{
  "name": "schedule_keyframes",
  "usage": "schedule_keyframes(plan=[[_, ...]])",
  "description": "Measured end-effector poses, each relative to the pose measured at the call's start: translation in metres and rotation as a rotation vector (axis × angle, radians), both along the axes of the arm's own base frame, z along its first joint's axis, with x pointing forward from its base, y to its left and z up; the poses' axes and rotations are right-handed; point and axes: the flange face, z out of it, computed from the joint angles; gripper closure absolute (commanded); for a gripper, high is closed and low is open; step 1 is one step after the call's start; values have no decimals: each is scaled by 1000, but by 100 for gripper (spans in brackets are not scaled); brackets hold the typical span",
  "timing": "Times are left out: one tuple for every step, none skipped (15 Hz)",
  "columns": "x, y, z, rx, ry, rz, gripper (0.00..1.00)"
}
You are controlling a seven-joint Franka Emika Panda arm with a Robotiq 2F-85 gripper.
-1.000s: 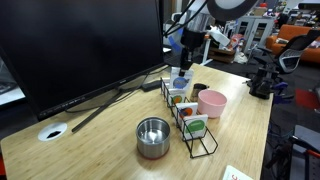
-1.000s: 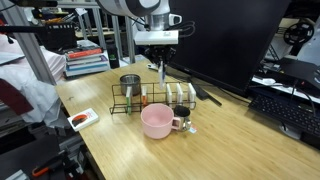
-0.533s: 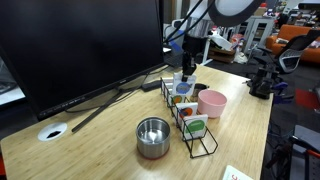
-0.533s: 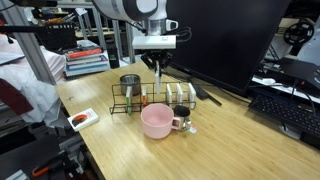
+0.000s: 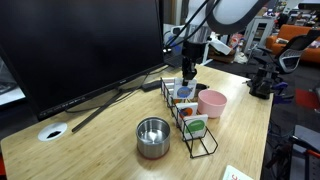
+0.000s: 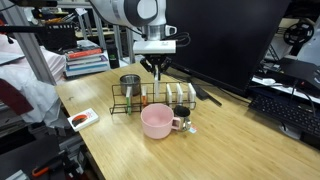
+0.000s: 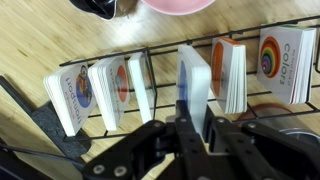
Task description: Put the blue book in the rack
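Observation:
My gripper moves down toward the free slot (image 6: pixel 157 94) between the white book and the red-edged one next and releases, since the blue book hangs upright over the slot.
My gripper (image 7: pixel 195 125) is shut on the pale blue book (image 7: pixel 193 75), which stands upright between the fingers. The book hangs over a free slot of the black wire rack (image 7: pixel 160 50), between a white book and a red-edged one; its lower edge is at the wires. In both exterior views the gripper (image 5: pixel 188 68) (image 6: pixel 156 68) is directly above the rack (image 5: pixel 205 146) (image 6: pixel 122 100), with the blue book (image 5: pixel 185 82) just under it.
Other books stand in the rack, including a green-and-white one (image 5: pixel 196 126) and a colours card (image 7: pixel 272 55). A pink bowl (image 5: pixel 211 102) (image 6: pixel 157 120) sits beside the rack. A steel bowl (image 5: pixel 153 137) (image 6: pixel 130 82) stands near one end. A large monitor (image 5: pixel 80 45) is behind.
The gripper has come down toward the rack with the blue book, bringing the book's lower edge to the slots.

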Motion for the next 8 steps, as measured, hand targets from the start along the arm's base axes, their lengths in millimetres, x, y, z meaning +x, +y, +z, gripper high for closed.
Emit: schedule_keyframes(plan=[[1,0,-1,-7,-4,6,96],[3,-1,-1,-15,-8,13,96],[4,-1,-1,-22,-15,19,96],[6,-1,-1,-26,-23,24,96],[8,0,-2,-25,-28,26,96],[10,1,-4,-23,-30,27,96],[12,3,-5,-21,-30,30,96],[15,5,-6,-18,-31,34,96]])
